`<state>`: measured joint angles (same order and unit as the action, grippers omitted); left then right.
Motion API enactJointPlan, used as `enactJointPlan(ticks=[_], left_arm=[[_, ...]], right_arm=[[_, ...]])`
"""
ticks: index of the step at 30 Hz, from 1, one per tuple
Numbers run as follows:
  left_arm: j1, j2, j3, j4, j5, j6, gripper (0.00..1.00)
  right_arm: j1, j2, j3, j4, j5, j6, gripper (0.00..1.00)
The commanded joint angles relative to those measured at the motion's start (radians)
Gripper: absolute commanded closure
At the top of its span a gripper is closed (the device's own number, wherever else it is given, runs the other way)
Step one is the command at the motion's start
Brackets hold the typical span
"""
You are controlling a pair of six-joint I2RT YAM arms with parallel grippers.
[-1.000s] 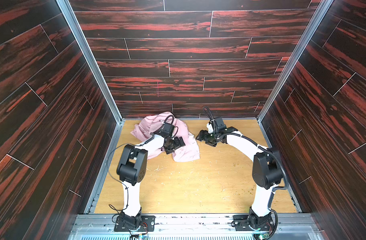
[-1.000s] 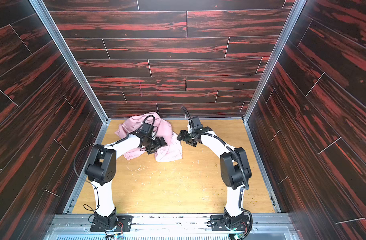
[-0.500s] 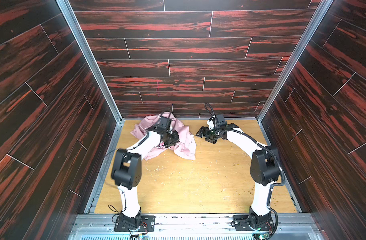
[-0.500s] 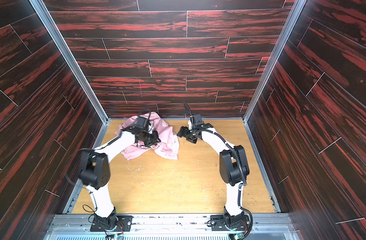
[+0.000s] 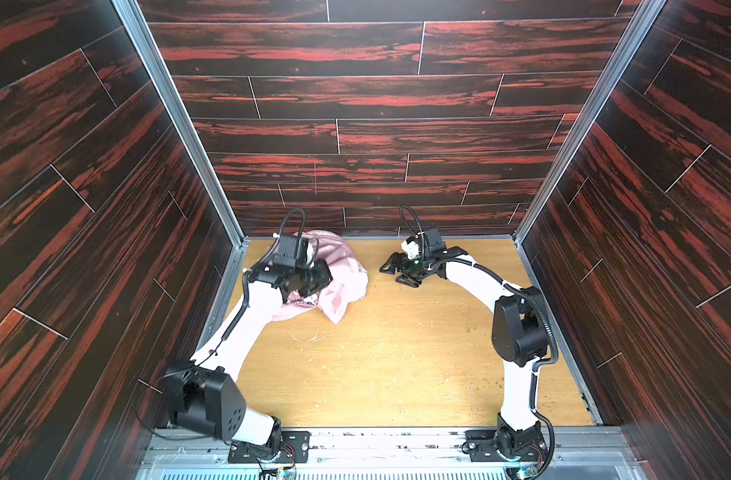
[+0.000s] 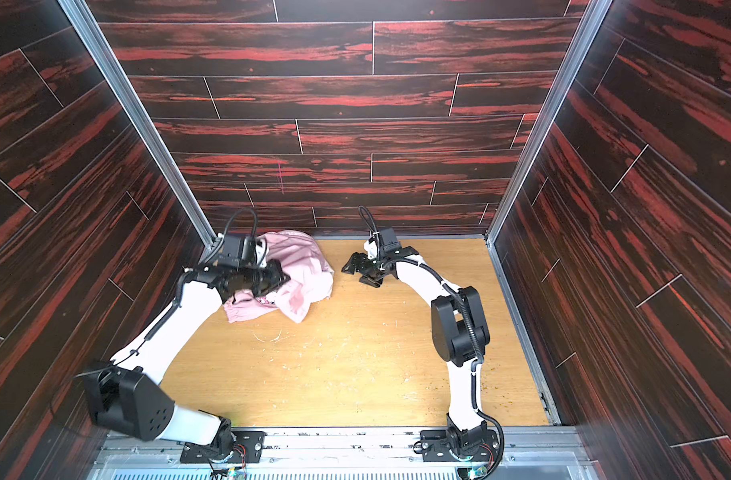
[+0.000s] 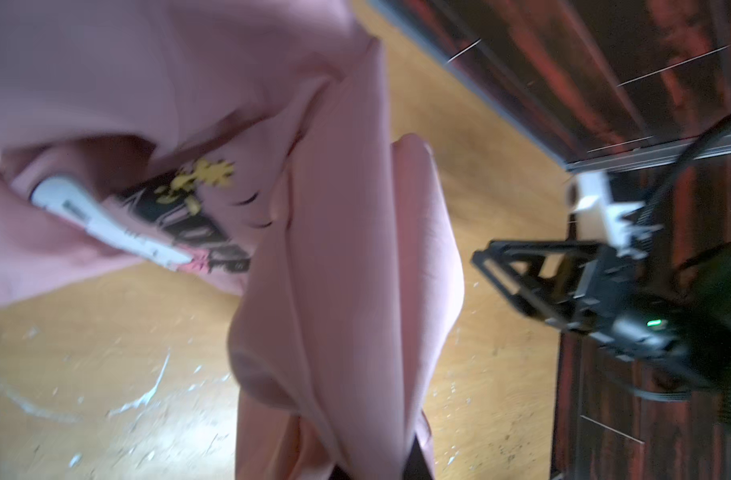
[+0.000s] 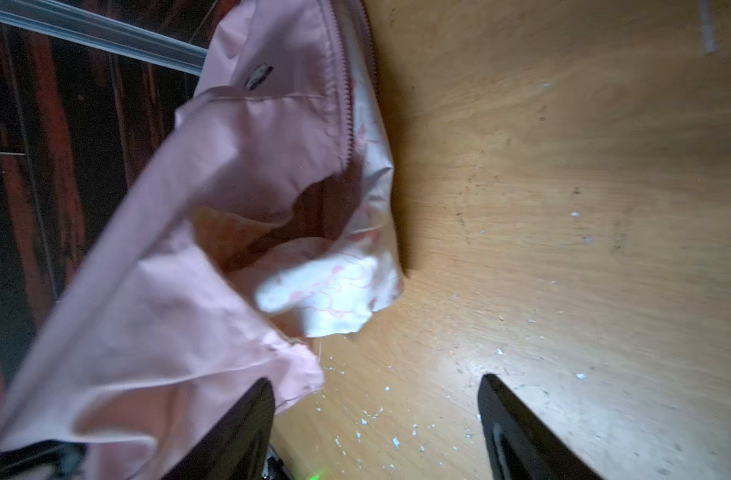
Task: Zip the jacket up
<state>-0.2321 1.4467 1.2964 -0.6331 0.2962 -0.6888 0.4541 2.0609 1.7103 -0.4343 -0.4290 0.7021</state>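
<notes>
My left gripper holds the fold of the jacket, which lies bunched. It will move back and down toward the bare boards at the jacket's near edge point(image 5: 311, 326) and let go of the fold.
The light pink jacket point(image 5: 345, 282) lies crumpled at the back left of the wooden table, seen in both top views point(image 6: 305, 270). My left gripper point(image 5: 325, 276) is shut on a fold of it; in the left wrist view the fabric point(image 7: 355, 257) runs straight down into the gripper point(image 7: 380, 468). A black and yellow print point(image 7: 197, 208) shows on a fold. My right gripper point(image 5: 395, 274) stands open just right of the jacket, low over the table. In the right wrist view its fingers point(image 8: 374, 384) hold nothing, one fingertip point(image 8: 260, 399) beside the hem, and an open zipper edge point(image 8: 347, 108) shows.
Dark wood-panelled walls with metal corner rails point(image 5: 231, 232) close in the table point(image 5: 397, 357) on three sides. The jacket sits close to the back left corner. White scuffs and crumbs point(image 5: 310, 336) mark the boards.
My left gripper has gone from open to shut on the jacket and drawn it left toward the corner. The left arm has swung left. The right gripper has shifted only slightly.
</notes>
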Motion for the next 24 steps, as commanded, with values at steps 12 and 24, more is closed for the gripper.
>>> enactJointPlan(ticks=[12,24], left_arm=[[0.051,-0.162,-0.322,-0.09,-0.139,-0.03,0.38],[0.062,-0.035,-0.326,0.043,-0.087,0.027,0.0]], right_arm=[[0.112,0.132,0.151,-0.039,-0.08,0.011,0.22],[0.11,0.13,0.198,-0.127,-0.031,-0.044,0.19]])
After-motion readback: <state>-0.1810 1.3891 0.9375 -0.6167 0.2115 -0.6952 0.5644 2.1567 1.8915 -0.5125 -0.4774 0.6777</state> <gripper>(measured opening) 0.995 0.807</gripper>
